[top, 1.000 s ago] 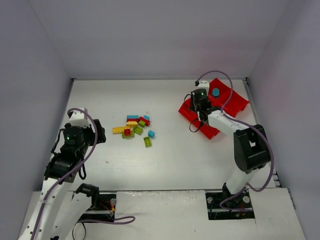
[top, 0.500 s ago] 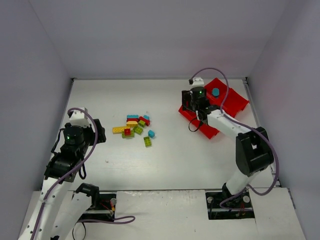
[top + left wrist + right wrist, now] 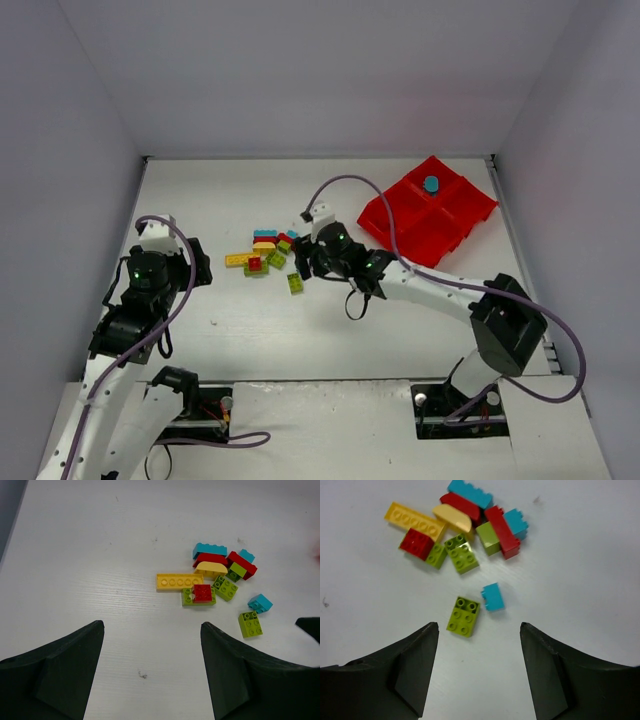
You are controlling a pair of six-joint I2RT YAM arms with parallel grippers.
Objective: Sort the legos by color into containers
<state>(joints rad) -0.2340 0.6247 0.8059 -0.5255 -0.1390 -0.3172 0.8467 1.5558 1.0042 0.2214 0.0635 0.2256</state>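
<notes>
My right gripper is above the lime green brick, which is to the left in the top view, and should go down onto the brick's near end [image 3: 297, 289] [image 3: 460, 627], clear of the cyan brick.
The legos [image 3: 265, 250] lie in a loose pile of red, yellow, lime and cyan bricks at mid table. A lime brick [image 3: 463, 616] and a cyan brick [image 3: 493, 597] lie apart from the pile, just ahead of my right gripper [image 3: 479, 627], which is open and empty above the table. In the top view the right gripper [image 3: 310, 262] hangs at the pile's right edge. The red tray [image 3: 455, 215] with four compartments stands at the back right, with one cyan brick [image 3: 431, 184] in its far compartment. My left gripper [image 3: 152, 625] is open and empty, left of the pile [image 3: 210, 577].
White walls close in the table on the left, back and right. The right arm's purple cable [image 3: 350, 185] arcs over the space between the pile and the tray. The right gripper's dark tip [image 3: 310, 627] shows at the right edge of the left wrist view.
My right gripper has swung left and nearer, from over the red tray to the right edge of the brick pile. The left arm has not moved.
</notes>
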